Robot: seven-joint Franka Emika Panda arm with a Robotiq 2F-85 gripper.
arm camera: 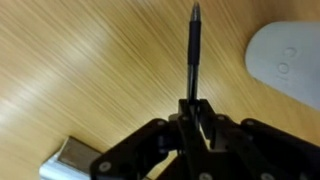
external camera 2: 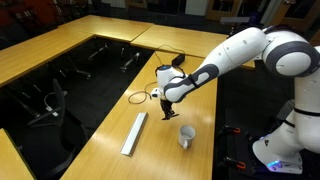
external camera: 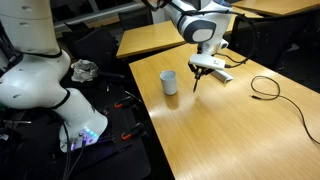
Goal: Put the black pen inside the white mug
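The white mug is right of my gripper in the wrist view: I will lift the low pen tip above the mug's rim, move over the mug's opening, lower and release.
My gripper is shut on the black pen and holds it upright, tip down, just above the wooden table. The white mug stands upright on the table a short way beside the pen, apart from it. Both exterior views show this, with the gripper, pen and mug. In the wrist view the pen sticks out from between the shut jaws. A white rounded shape at the right edge looks like the mug.
A long grey-silver bar lies on the table on the far side of the gripper from the mug; it also shows in the wrist view. A looped black cable lies farther along the table. The table edge is near the mug.
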